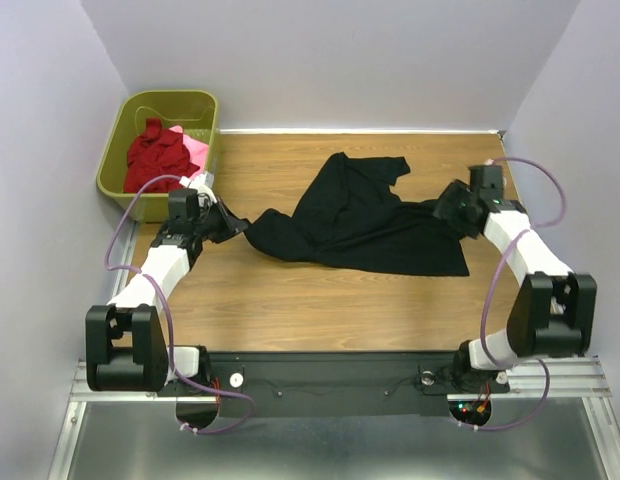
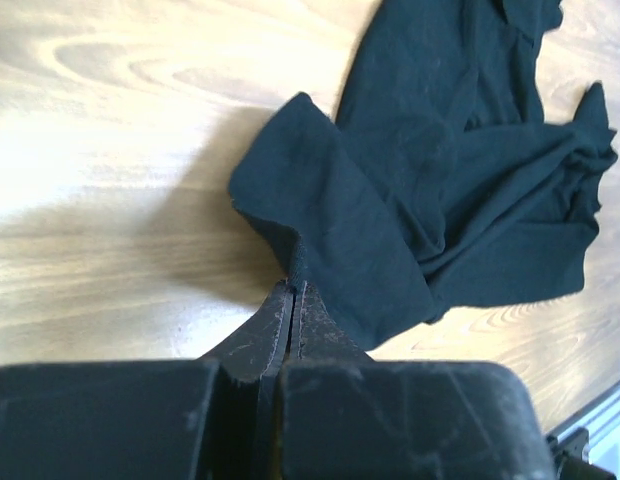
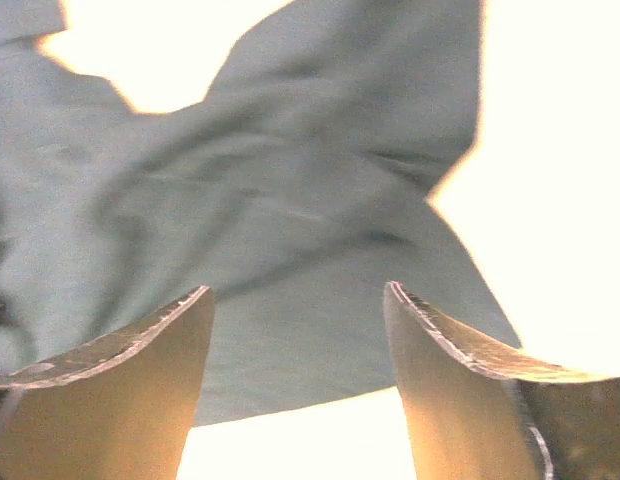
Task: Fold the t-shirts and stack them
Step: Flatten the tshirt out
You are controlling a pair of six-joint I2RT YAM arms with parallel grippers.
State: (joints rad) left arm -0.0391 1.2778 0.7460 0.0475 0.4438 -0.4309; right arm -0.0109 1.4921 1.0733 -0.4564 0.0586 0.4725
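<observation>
The black shirt's near corner (image 1: 465, 271) (image 3: 508, 338) lies flat beside bare wood, clear of folds, so I will bring my right gripper back and down onto it and close.
The large black t-shirt (image 1: 365, 225) lies crumpled across the middle of the wooden table. My left gripper (image 1: 227, 222) is shut on the shirt's left edge; in the left wrist view the fingers (image 2: 290, 290) pinch the black cloth (image 2: 390, 200). My right gripper (image 1: 452, 207) is open at the shirt's right edge. In the right wrist view the gripper (image 3: 295, 292) has its fingers spread wide just above the cloth (image 3: 280, 200), which looks washed-out grey there. The dark red shirt (image 1: 155, 152) and the pink shirt (image 1: 194, 150) lie bunched in the basket.
The olive-green plastic basket (image 1: 125, 135) stands at the table's back left corner, close behind my left arm. Walls enclose the table on the left, back and right. Bare wood (image 1: 320, 310) shows in front of the black shirt.
</observation>
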